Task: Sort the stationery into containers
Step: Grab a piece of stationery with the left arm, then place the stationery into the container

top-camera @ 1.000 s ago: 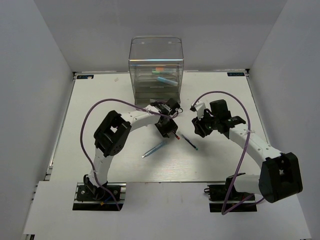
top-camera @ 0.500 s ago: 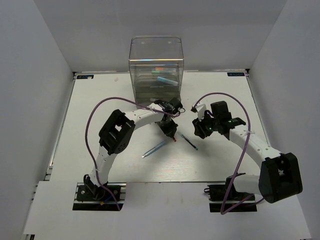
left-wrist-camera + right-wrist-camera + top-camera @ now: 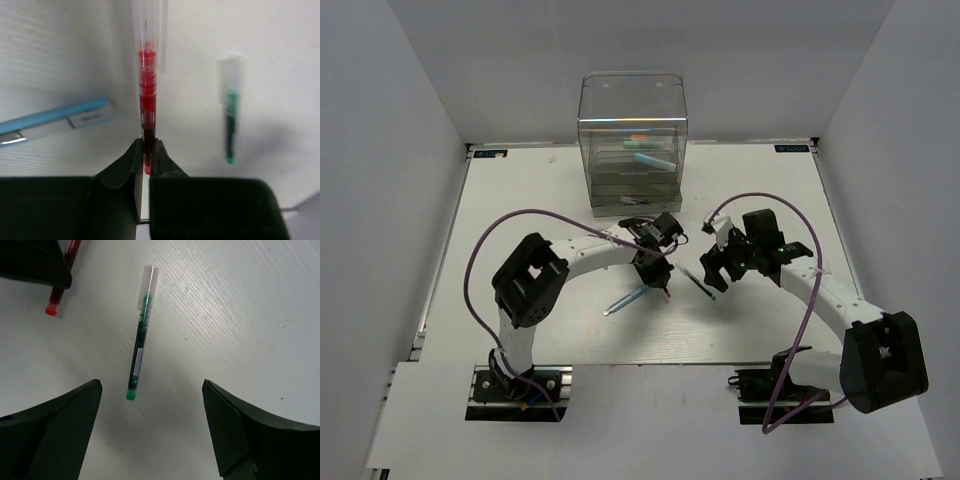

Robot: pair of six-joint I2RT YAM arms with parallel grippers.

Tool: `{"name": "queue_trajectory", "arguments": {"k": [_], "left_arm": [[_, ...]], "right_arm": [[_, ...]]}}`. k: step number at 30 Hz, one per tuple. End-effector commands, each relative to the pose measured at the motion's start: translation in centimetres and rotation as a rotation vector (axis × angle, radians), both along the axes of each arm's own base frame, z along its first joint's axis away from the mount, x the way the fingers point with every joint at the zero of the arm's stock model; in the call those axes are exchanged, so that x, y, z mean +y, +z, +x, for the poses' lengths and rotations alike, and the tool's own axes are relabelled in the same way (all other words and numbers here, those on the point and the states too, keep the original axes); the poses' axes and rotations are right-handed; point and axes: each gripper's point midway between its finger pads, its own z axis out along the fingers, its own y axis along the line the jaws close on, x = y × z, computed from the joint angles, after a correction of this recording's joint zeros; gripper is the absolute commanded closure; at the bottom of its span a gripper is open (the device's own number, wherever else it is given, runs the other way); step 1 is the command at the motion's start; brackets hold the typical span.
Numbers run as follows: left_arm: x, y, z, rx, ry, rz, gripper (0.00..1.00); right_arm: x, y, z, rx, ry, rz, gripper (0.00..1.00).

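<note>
Next, my left gripper lifts the red pen outward over the clear drawer unit's bottom drawer (image 3: pixel 636 199) and releases it, as that drawer already holds a pen.
My left gripper (image 3: pixel 657 274) is shut on the tail of a thin red pen (image 3: pixel 148 100) with a clear cap, held low over the table; in the left wrist view the gripper (image 3: pixel 146 150) pinches the pen's end. A dark pen with green ends (image 3: pixel 138 357) lies on the table just right of it (image 3: pixel 698 281). My right gripper (image 3: pixel 150 390) is open above this pen's near end, apart from it. A silvery-blue pen (image 3: pixel 628 298) lies left of the red one (image 3: pixel 55 120). The clear drawer unit (image 3: pixel 632 130) stands at the back and holds an orange marker (image 3: pixel 638 139) and a mint-green marker (image 3: pixel 652 158).
White walls close in the table (image 3: pixel 520 220) on the left, right and back. Purple cables (image 3: pixel 520 215) arc over both arms. The red pen's tail also shows at the top left of the right wrist view (image 3: pixel 52 307).
My left gripper has moved a little toward the near edge with the red pen in it, and its elbow swung left. My right gripper has shifted slightly nearer, over the dark pen.
</note>
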Motion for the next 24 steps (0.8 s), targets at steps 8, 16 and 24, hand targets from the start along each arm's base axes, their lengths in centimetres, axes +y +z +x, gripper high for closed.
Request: {"name": "queue_trajectory", "arguments": {"k": [8,16,24], "left_arm": [[-2.4,15.1,7.8,-0.378,0.154,-0.238,1.0],[-0.6,17.5,12.6,-0.447,0.483,-0.337,1.0],[1.3,17.6,17.5,-0.428,0.788,-0.488,1.0]], "right_arm": [[0.0,0.1,-0.5,-0.039,0.029,0.015,0.12],[-0.5,-0.1,-0.5,-0.06,0.016,-0.006,0.12],[-0.8,0.0,-0.5,-0.084,0.006,-0.008,0.12]]}}
